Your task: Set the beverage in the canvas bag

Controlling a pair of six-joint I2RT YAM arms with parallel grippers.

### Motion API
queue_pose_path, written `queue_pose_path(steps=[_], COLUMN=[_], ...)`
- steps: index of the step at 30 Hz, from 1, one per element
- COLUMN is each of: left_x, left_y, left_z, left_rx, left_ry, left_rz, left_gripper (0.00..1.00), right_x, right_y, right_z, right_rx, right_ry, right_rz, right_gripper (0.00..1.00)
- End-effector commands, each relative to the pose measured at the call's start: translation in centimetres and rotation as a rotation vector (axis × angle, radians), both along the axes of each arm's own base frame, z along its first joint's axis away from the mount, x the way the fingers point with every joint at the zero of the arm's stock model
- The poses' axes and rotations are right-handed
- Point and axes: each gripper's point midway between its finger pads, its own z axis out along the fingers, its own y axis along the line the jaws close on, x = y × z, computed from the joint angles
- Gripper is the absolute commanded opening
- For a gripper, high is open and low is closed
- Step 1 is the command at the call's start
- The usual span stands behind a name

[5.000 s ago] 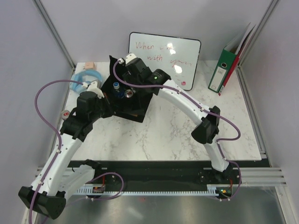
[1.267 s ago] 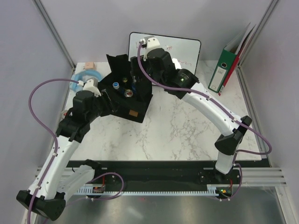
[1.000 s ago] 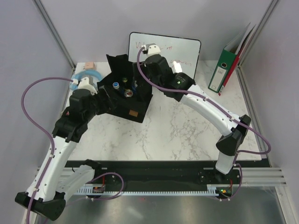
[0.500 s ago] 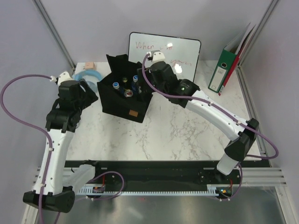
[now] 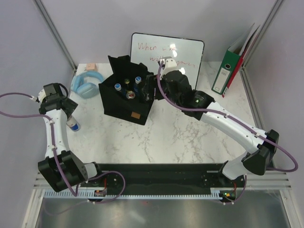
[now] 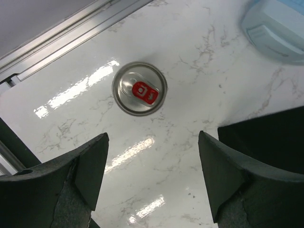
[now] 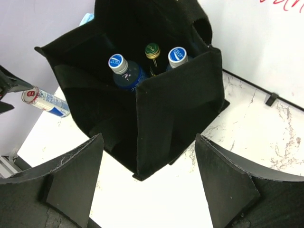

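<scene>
I should move my left gripper down next and bring its open fingers around the upper end (image 5: pixel 71 119) (image 6: pixel 139 89) of the beverage can.
The canvas bag (image 5: pixel 124 103) stands open on the marble table, black and boxy, with a tan label on its front. Several bottles (image 7: pixel 117 62) stand inside it with their caps up. A slim beverage can (image 5: pixel 72 124) with a red tab stands on the table left of the bag; the left wrist view shows its silver top (image 6: pixel 139 89). My left gripper (image 5: pixel 68 108) hangs open over the table beside the can, apart from it (image 6: pixel 152 180). My right gripper (image 5: pixel 149 89) is open at the bag's right side, holding nothing (image 7: pixel 149 185).
A whiteboard (image 5: pixel 167 58) leans behind the bag, and a green binder (image 5: pixel 228 70) stands at the back right. A light blue object (image 5: pixel 84 83) and a small pink item (image 5: pixel 90 66) lie at the back left. The table's left edge rail (image 6: pixel 71 28) runs close to the can.
My left arm has swung away from the bag to the table's left edge, above the can. My right arm has drawn back from over the bag to its right side.
</scene>
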Motion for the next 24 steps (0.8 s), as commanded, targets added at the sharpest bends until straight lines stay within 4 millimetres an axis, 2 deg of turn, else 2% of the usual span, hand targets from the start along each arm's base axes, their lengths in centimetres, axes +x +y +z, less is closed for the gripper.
queue_pose_path(steps=[1,5,8,13,24], left_x=[0.6,2.0,3.0,3.0,2.5], left_y=[2.6,3.0,3.3,4.0,4.1], left_z=[0.0,-1.3,-1.5,-2.5,-4.5], left_rx=[0.049,0.038,0.054,0.086,0.078], left_ry=[0.025,0.061,0.074,0.137,0.199], left_rz=[0.078,0.026,-0.040,-0.068,-0.088], left_gripper=[0.84,0.85,0.83,0.77,0.69], right_x=[-0.1,-0.2,-0.2,-0.4,-0.8], right_y=[0.6,0.7,0.6,0.8,1.2], right_z=[0.7,0.4,0.1,-0.7,0.0], right_rx=[0.055,0.051,0.042,0.034,0.064], right_ry=[-0.021,-0.035,-0.055,-0.061,-0.084], right_rz=[0.019,0.036,0.040,0.070,0.109], right_gripper=[0.85,0.85,0.86,0.85,0.86])
